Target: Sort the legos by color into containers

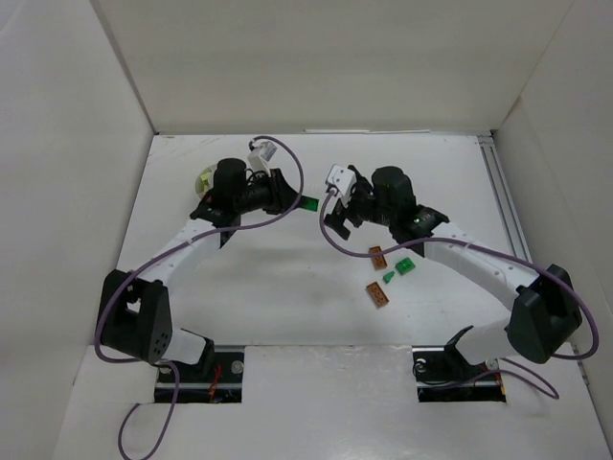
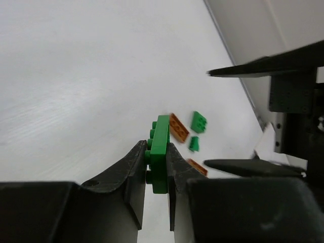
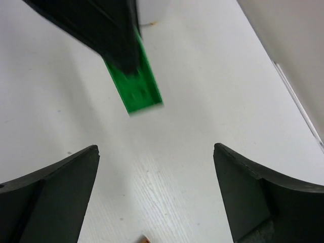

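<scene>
The green brick in my left gripper should swing left in the top view next, over the white cup [image 1: 204, 179], fingers tilting down, for release.
My left gripper [image 1: 293, 199] [image 2: 156, 147] is shut on a long green brick [image 1: 309, 203] [image 2: 161, 157] and holds it above the table. The brick also shows in the right wrist view [image 3: 137, 86], pinched between the left fingers [image 3: 101, 25]. My right gripper [image 1: 332, 218] [image 3: 157, 152] is open and empty, facing the green brick from close by. Its fingers [image 2: 253, 68] show in the left wrist view. The white cup [image 1: 204, 179] sits behind the left arm, mostly hidden.
Loose bricks lie under the right arm: an orange one [image 1: 377, 257] [image 2: 178, 127], a green one [image 1: 404, 265] [image 2: 198, 122], a small green one [image 1: 389, 276] [image 2: 194, 145] and another orange one [image 1: 377, 295] [image 2: 196, 166]. White walls enclose the table.
</scene>
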